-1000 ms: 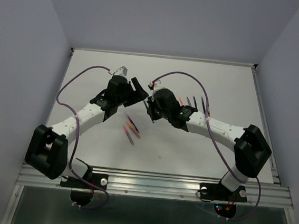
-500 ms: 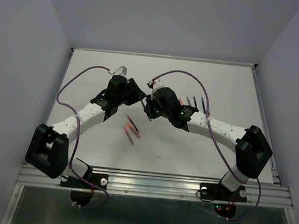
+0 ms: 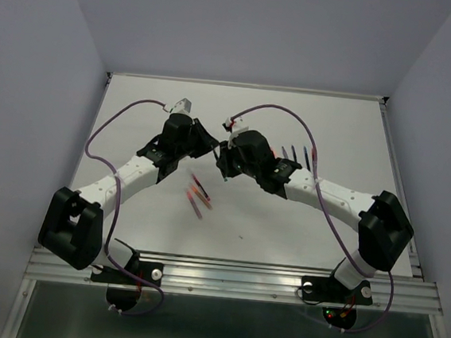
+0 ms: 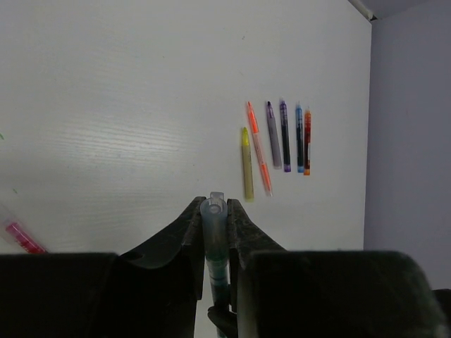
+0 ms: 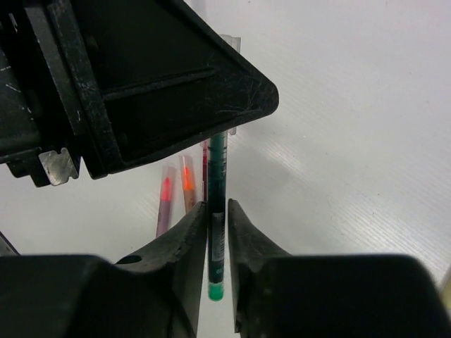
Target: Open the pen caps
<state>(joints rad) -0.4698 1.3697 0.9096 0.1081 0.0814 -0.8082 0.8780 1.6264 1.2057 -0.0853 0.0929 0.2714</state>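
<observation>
The tabletop by the red pen's far end lies below my left gripper. It needs to go down and to the left in the top view to release the green pen's cap.
A green pen (image 5: 217, 183) hangs in the air between my two grippers, above the white table. In the left wrist view my left gripper (image 4: 213, 208) is shut on the pen's translucent cap (image 4: 213, 220), which points at the camera. My right gripper (image 5: 217, 211) hugs the dark green barrel from both sides, with the bright green tail end (image 5: 215, 291) sticking out below the fingers. From above, the left gripper (image 3: 210, 144) and right gripper (image 3: 223, 154) stand tip to tip and the pen between them is partly visible.
A row of several pens (image 4: 275, 144), yellow, orange, purple and blue, lies on the table; in the top view these pens (image 3: 295, 154) sit behind the right arm. Pink, orange and red pens (image 3: 199, 196) lie loose below the grippers. The left gripper's black body (image 5: 141, 77) fills the right wrist view's upper left.
The left gripper's fingers have closed on the pen's cap end. The right gripper has edged left, so the two grippers now meet.
</observation>
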